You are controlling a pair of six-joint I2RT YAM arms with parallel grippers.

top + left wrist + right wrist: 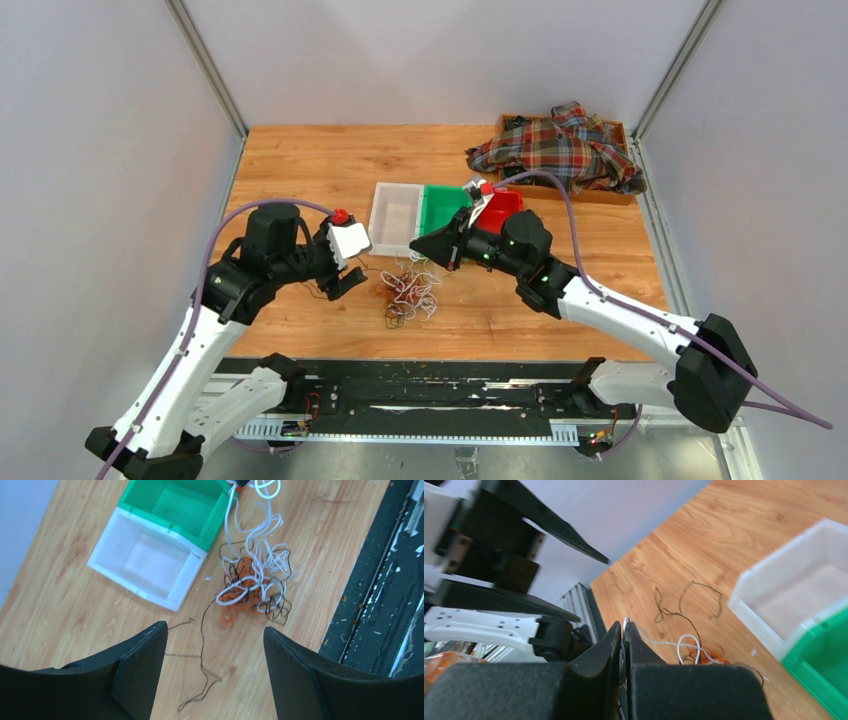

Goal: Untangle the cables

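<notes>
The raised part of the white cable (412, 259) (229, 507) is to the right of my left gripper in the top view, so I should next move across and close on it below my right gripper.
A tangle of thin white, orange and black cables (410, 292) lies on the wooden table in front of the bins; it shows in the left wrist view (255, 582). My right gripper (432, 245) is shut on a white cable (664, 643) that runs from its tips (625, 625) down to the tangle. My left gripper (345, 275) is open and empty, held above the table left of the tangle; a loose black cable (202, 665) lies between its fingers (145, 655) in the wrist view.
A white bin (395, 218), a green bin (440, 206) and a red bin (503, 208) stand side by side behind the tangle. A plaid cloth (560, 148) lies in a wooden tray at the back right. A black rail runs along the table's near edge (420, 390).
</notes>
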